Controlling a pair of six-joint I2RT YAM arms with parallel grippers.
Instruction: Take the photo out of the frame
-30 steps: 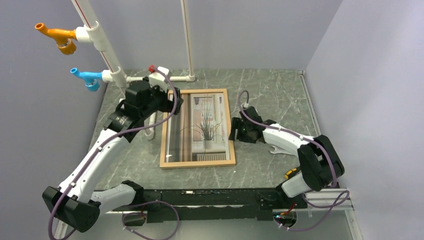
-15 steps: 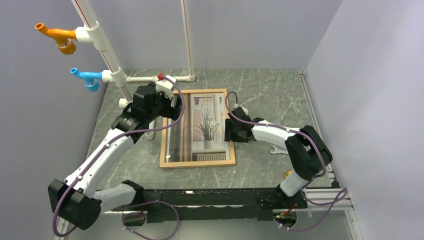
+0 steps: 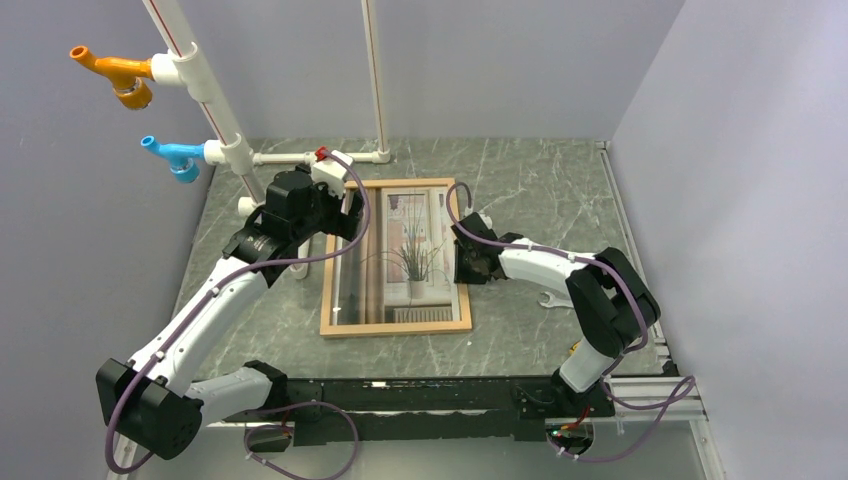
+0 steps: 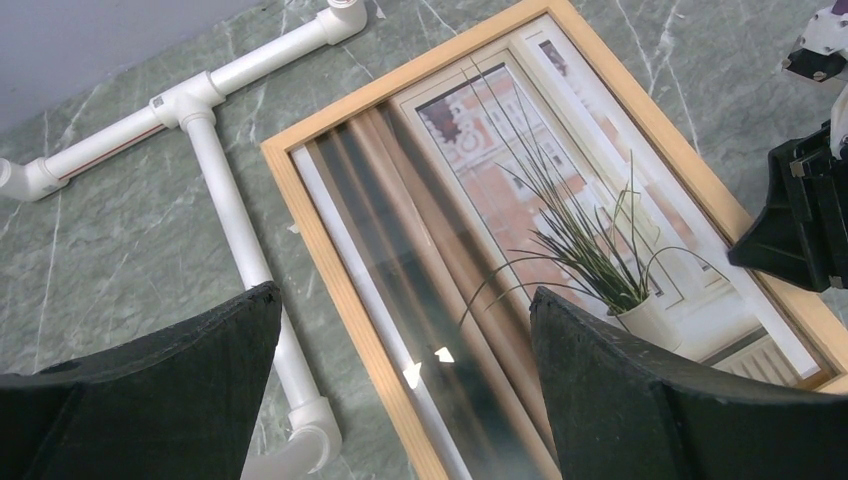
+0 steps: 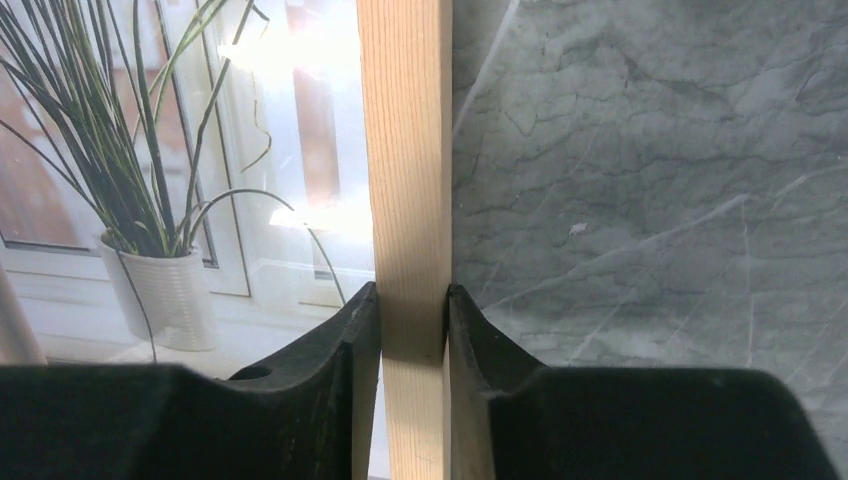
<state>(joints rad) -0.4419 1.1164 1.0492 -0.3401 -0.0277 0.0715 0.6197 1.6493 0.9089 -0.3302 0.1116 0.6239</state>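
The bare tabletop has room, so the right gripper next needs to lift, turn toward the right in the top view, and go down to release the frame (image 3: 395,326) there.
The light-wood frame (image 3: 395,326) lies flat on the marble table with the photo (image 3: 405,250) of a spiky potted plant inside it, under reflective glazing. My right gripper (image 3: 462,262) is at the middle of the frame's right rail. In the right wrist view its fingers (image 5: 352,340) press both sides of the frame (image 5: 405,150) rail, with the photo (image 5: 200,150) to the left. My left gripper (image 3: 345,215) hovers open over the frame's upper left part. In the left wrist view it (image 4: 403,295) straddles the frame (image 4: 326,260) left rail and the photo (image 4: 520,170), holding nothing.
A white pipe structure (image 3: 225,130) stands at the back left, carrying an orange fitting (image 3: 115,72) and a blue fitting (image 3: 172,155). Its base pipes (image 4: 225,190) lie on the table just left of the frame. Grey walls close in the back and both sides.
My right gripper has moved left onto the frame's right rail and closed on it. The left arm shifted slightly toward the frame, then held still with its jaws open.
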